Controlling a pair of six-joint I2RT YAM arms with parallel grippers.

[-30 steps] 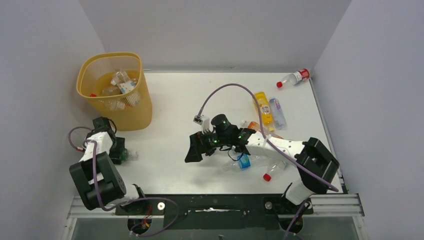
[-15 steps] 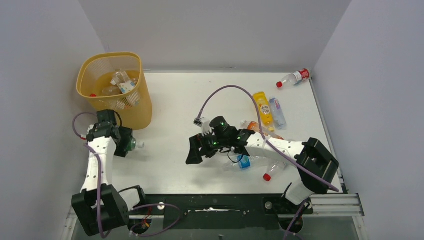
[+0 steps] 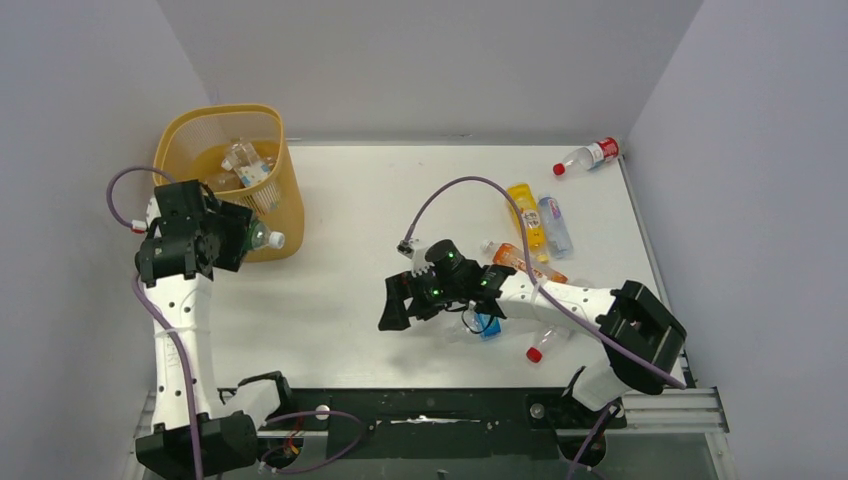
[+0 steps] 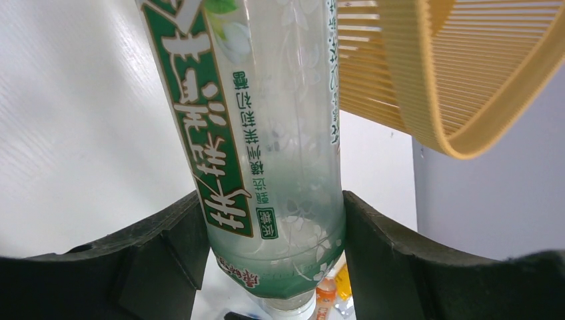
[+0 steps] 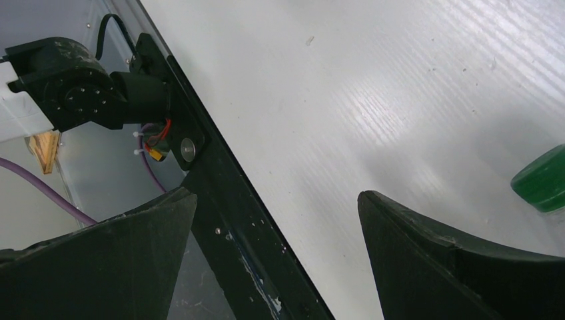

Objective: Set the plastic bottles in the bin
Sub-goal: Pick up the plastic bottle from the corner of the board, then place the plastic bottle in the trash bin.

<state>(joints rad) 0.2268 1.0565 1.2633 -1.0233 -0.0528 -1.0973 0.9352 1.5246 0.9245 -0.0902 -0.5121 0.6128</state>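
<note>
My left gripper is holding the bottle. I should lift the bottle outward past the bin's rim next, then open over the bin.
My left gripper (image 3: 238,240) is shut on a clear plastic bottle with a green label (image 4: 266,133), lifted off the table. The bottle's white cap (image 3: 276,240) points right, in front of the yellow bin (image 3: 287,215). In the left wrist view both fingers press the bottle's sides, and the bin's ribbed wall (image 4: 453,73) is just beyond. Several bottles (image 3: 245,165) lie inside the bin. My right gripper (image 3: 400,300) hangs open and holds nothing over mid-table, near the front edge (image 5: 220,220). A green cap (image 5: 543,180) shows at the right edge of its view.
Loose bottles lie on the right half: a blue-labelled one (image 3: 488,322) and a red-capped one (image 3: 545,345) under the right arm, an orange one (image 3: 520,260), a yellow one (image 3: 524,215), a clear one (image 3: 555,225), and a red-labelled one (image 3: 590,155) in the far corner.
My left arm has risen from the table's front left and carried the green-labelled bottle up and back to the bin's front wall. The right gripper drifted slightly nearer, still open.
</note>
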